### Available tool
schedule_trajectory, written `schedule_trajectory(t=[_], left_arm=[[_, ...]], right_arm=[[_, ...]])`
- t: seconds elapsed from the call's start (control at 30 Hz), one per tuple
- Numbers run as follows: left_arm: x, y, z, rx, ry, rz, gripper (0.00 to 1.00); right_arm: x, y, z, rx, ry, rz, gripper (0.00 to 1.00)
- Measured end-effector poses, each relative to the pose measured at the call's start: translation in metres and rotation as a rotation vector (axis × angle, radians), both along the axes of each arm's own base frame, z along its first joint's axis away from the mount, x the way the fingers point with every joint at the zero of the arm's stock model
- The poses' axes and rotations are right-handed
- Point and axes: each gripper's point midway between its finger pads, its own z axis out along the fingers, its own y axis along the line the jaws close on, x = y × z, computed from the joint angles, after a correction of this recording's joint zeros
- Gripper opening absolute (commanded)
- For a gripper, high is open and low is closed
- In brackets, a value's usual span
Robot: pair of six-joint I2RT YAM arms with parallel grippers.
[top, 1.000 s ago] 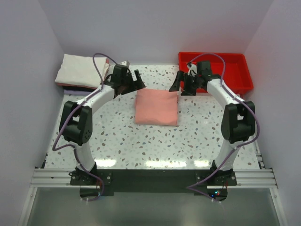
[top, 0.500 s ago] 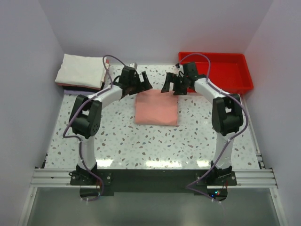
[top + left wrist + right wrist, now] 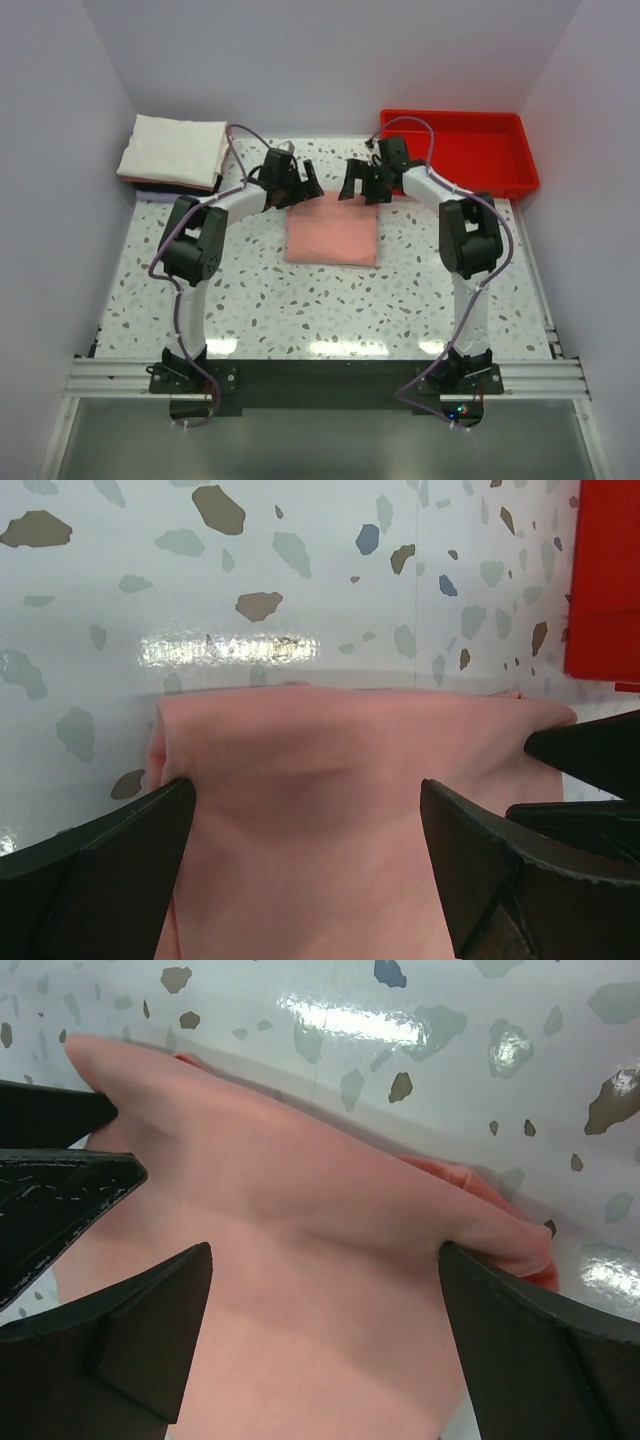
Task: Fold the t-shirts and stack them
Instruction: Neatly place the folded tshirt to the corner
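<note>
The t-shirt's stack-side edge (image 3: 289, 234) lies below and back, with bare table beside the cloth, so my left gripper should next move its fingers back and down to either side of that edge.
A folded salmon-pink t-shirt (image 3: 333, 235) lies in the middle of the table. My left gripper (image 3: 300, 187) hangs open over its far left corner, and the pink cloth (image 3: 330, 810) fills the gap between the spread fingers (image 3: 110, 850). Over the far right corner my right gripper (image 3: 360, 187) is open too, fingers (image 3: 530, 1330) wide above the folded edge (image 3: 320, 1260). Neither gripper holds anything. A stack of folded t-shirts (image 3: 172, 150), white on top with a dark one beneath, sits at the back left.
A red plastic tray (image 3: 480, 150) stands at the back right, its edge (image 3: 605, 580) also in the left wrist view. White walls enclose the speckled table (image 3: 250, 300) on three sides.
Both arms have swung inward from the sides toward the far edge of the pink t-shirt. Both grippers stayed open. The shirt has not moved.
</note>
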Motion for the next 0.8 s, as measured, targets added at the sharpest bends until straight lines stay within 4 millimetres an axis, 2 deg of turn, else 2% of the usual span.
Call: schedule_trajectory(t=[0.17, 0.3, 0.47, 0.6, 0.8], left_arm=[[-0.005, 0.002, -0.003, -0.005, -0.017, 0.002, 1.0], [-0.019, 0.01, -0.005, 0.004, -0.013, 0.01, 1.0], [-0.041, 0.019, -0.005, -0.001, -0.002, 0.022, 1.0], [-0.074, 0.036, -0.012, 0.015, 0.03, 0.043, 1.0], [-0.128, 0.063, -0.011, 0.036, 0.064, 0.08, 1.0]], right_arm=[[-0.011, 0.009, -0.019, -0.031, -0.01, 0.035, 0.99], [-0.018, 0.013, -0.019, -0.048, -0.055, 0.035, 0.99], [-0.041, 0.019, -0.02, -0.059, -0.083, 0.039, 0.99], [-0.063, 0.023, -0.021, -0.084, -0.09, 0.046, 0.99], [-0.108, 0.021, -0.022, -0.134, -0.069, 0.046, 0.99]])
